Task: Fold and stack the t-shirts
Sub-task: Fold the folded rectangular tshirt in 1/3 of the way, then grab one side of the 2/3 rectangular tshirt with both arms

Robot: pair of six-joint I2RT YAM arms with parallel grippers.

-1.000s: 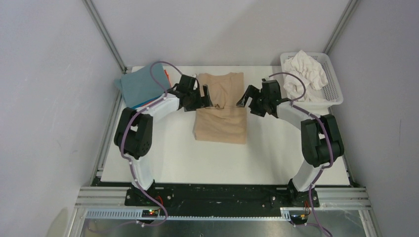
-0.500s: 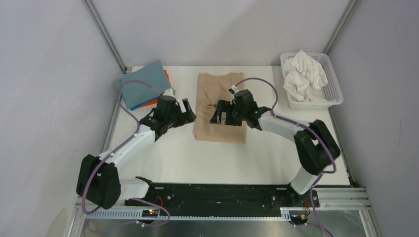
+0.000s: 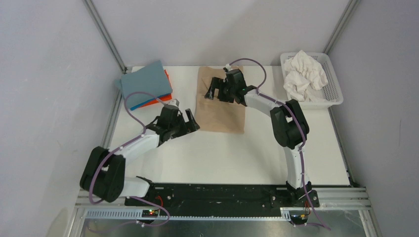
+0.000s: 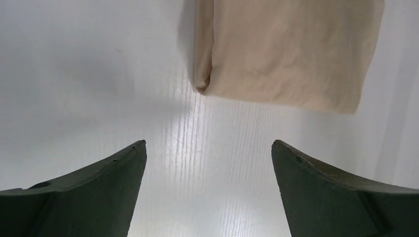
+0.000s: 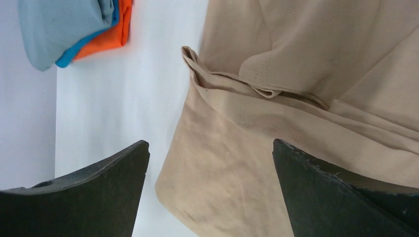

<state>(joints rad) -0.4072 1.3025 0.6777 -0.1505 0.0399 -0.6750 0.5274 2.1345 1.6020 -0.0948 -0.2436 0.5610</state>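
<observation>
The left gripper moves down and to the right in the top view next, closing on the t-shirt's near corner. Only bare table lies between my fingers, beside that corner.
A tan-beige t-shirt [image 3: 221,108] lies folded into a long strip mid-table. My left gripper [image 3: 192,122] stands open just off its near-left corner; in the left wrist view the t-shirt's near edge [image 4: 286,54] lies beyond the gripper [image 4: 208,144], with only bare table between the fingers. My right gripper [image 3: 212,92] is open above the shirt's far-left part; the right wrist view shows the gripper [image 5: 210,144] spread over the tan cloth [image 5: 296,103] and its rumpled fold, holding nothing. Folded t-shirts form a stack [image 3: 145,83] at the far left: grey-blue [image 5: 59,24] over bright blue [image 5: 91,43] and orange [image 5: 111,34].
A white slotted basket [image 3: 338,92] at the far right corner holds a crumpled white t-shirt [image 3: 305,73]. Metal frame posts rise at both back corners. The arm bases sit on a black rail along the near edge.
Both grippers have left their earlier places over the shirt. The left one has drawn back to the near-left corner. The right one swung over the middle, then back to the far-left part.
</observation>
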